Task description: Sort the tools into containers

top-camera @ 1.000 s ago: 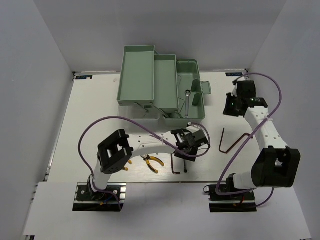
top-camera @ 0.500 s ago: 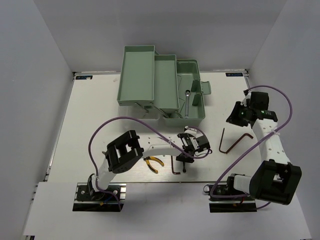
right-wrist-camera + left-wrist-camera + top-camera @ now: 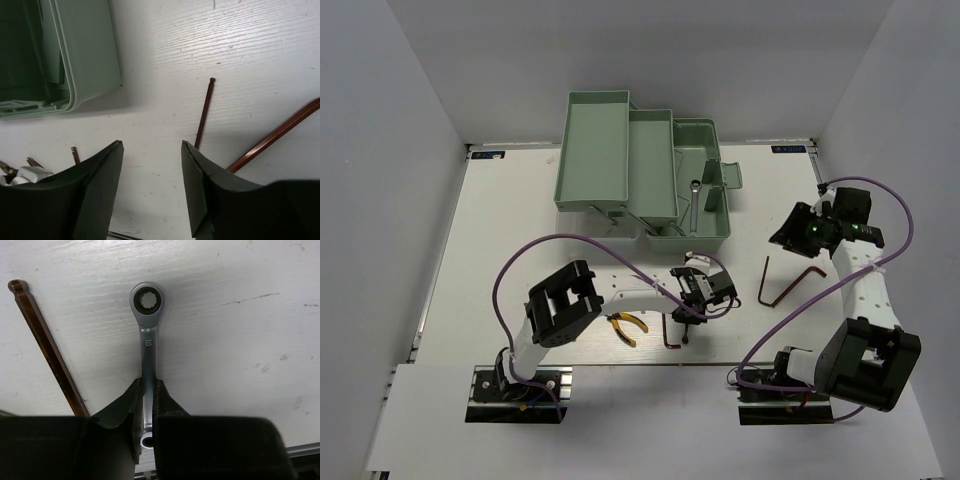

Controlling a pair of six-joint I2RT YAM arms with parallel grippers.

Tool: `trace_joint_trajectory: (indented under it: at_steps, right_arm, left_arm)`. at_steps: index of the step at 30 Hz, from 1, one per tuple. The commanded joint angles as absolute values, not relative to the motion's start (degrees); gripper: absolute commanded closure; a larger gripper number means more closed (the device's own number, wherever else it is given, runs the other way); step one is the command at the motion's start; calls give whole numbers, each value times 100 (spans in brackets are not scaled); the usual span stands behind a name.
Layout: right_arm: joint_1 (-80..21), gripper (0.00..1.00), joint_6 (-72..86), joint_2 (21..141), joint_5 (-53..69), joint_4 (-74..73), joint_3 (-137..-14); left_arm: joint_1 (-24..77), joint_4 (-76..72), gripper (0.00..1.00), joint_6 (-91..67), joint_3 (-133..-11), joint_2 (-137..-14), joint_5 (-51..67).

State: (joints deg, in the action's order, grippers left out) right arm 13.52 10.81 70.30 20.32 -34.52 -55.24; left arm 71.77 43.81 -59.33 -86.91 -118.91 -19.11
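Observation:
My left gripper lifts the silver wrench next and carries it outward over that bin.
My left gripper [image 3: 146, 386] is shut on the shaft of a small silver wrench [image 3: 147, 315] marked 10, whose ring head points away over the white table. From above, this gripper [image 3: 692, 305] and wrench [image 3: 686, 336] are near the table's front edge. A dark hex key [image 3: 46, 347] lies just left of it, also seen from above [image 3: 668, 334]. My right gripper [image 3: 151, 147] is open and empty above the reddish-brown hex key [image 3: 204, 114], right of the mint-green toolbox [image 3: 630, 165]. A second wrench [image 3: 693, 203] lies in the toolbox's base bin.
Yellow-handled pliers [image 3: 627, 326] lie on the table left of the dark hex key. The toolbox corner [image 3: 87, 55] shows at the upper left of the right wrist view. Purple cables loop from both arms.
My left gripper has moved toward the table's front edge and now sits on the wrench. My right gripper has moved down-right in the top view, away from the toolbox, toward the reddish-brown hex key.

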Motion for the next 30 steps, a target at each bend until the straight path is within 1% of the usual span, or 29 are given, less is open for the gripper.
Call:
trace_joint_trajectory:
  at_steps: [1,3,8,16,19,20,22,23,24,26,29,30]
  right_arm:
    - [1459,41,1002,6917,2469,-3375,-5458]
    - [1485,34,976,6908,2548,-3375,-5449]
    - [1608,34,958,6882,2610,-3322,-5370]
    - [1749,34,941,6855,2645,-3296,-5335]
    - [1784,44,871,6829,2707,-3313,-5335]
    - [1810,53,853,6838,2768,-3313,-5335]
    - [1837,64,826,6820,2804,-3322,-5317]
    - [1846,74,800,6820,2821,-3331,-5317]
    - [1854,78,765,6812,2830,-3322,-5317]
    - [1872,84,721,6794,2839,-3314,-5300]
    - [1898,84,712,6776,2848,-3296,-5256]
    - [1925,84,695,6768,2882,-3296,-5256]
  left_arm:
    - [7286,4447,100,-5583,-8604,-12042,-1828]
    - [7286,4386,100,-5328,-8797,-11813,-1916]
    - [7339,4438,100,-4905,-9307,-11444,-2135]
    - [7233,4438,100,-4325,-10133,-10934,-2136]
    - [7102,4552,100,-4009,-10624,-10855,-2380]
    - [7049,4788,100,-3869,-11026,-10854,-2460]
    - [6795,5000,100,-3692,-11433,-10925,-2583]
    - [6690,5062,100,-3509,-11756,-11012,-2584]
    - [6497,5115,100,-3420,-11899,-11091,-2584]
    - [6303,5115,100,-3262,-12250,-11231,-2522]
    - [5846,4897,100,-2884,-12681,-11442,-2347]
    - [5714,4843,100,-2665,-12839,-11730,-2286]
